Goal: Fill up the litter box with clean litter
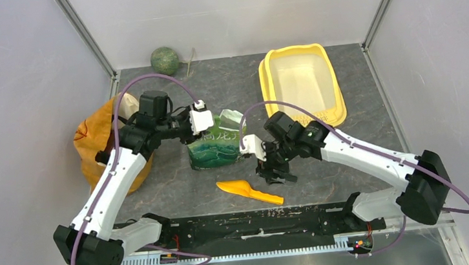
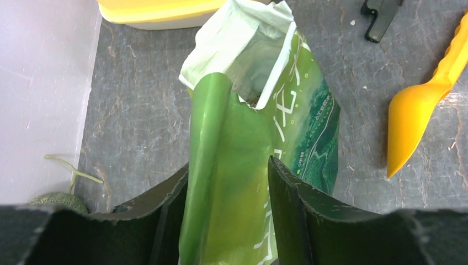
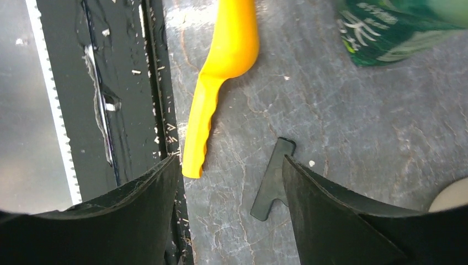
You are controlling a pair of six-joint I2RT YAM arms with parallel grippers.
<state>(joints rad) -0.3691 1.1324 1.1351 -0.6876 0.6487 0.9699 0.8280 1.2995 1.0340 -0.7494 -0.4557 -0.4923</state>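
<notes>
I will next lower the open fingers of my right gripper back over both sides of the orange scoop's handle (image 1: 266, 196) (image 3: 198, 131) and close them, because that handle lies clear on the tabletop below it, nearer the base.
The yellow litter box (image 1: 338, 90) stands at the back right; its pale basin looks bare, and its edge shows in the left wrist view (image 2: 160, 11). The green printed pouch (image 1: 215, 148) stands mid-table with its top torn open. A few grey granules of litter (image 2: 253, 101) show inside its mouth. My left gripper (image 1: 209, 130) is half open at the pouch (image 2: 309, 127), with the pouch's folded upper side between the jaws. My right gripper (image 1: 276, 175) is open and empty (image 3: 230, 158), low over the table beside the handle end of the orange scoop (image 3: 226, 49).
The orange scoop (image 1: 251, 192) lies in front of the pouch. An orange-yellow bag (image 1: 93, 143) sits at the left wall. A green melon (image 1: 164, 60) rests at the back. A small flat black piece (image 3: 271, 185) lies on the table. The black base rail (image 1: 260, 224) runs along the near edge.
</notes>
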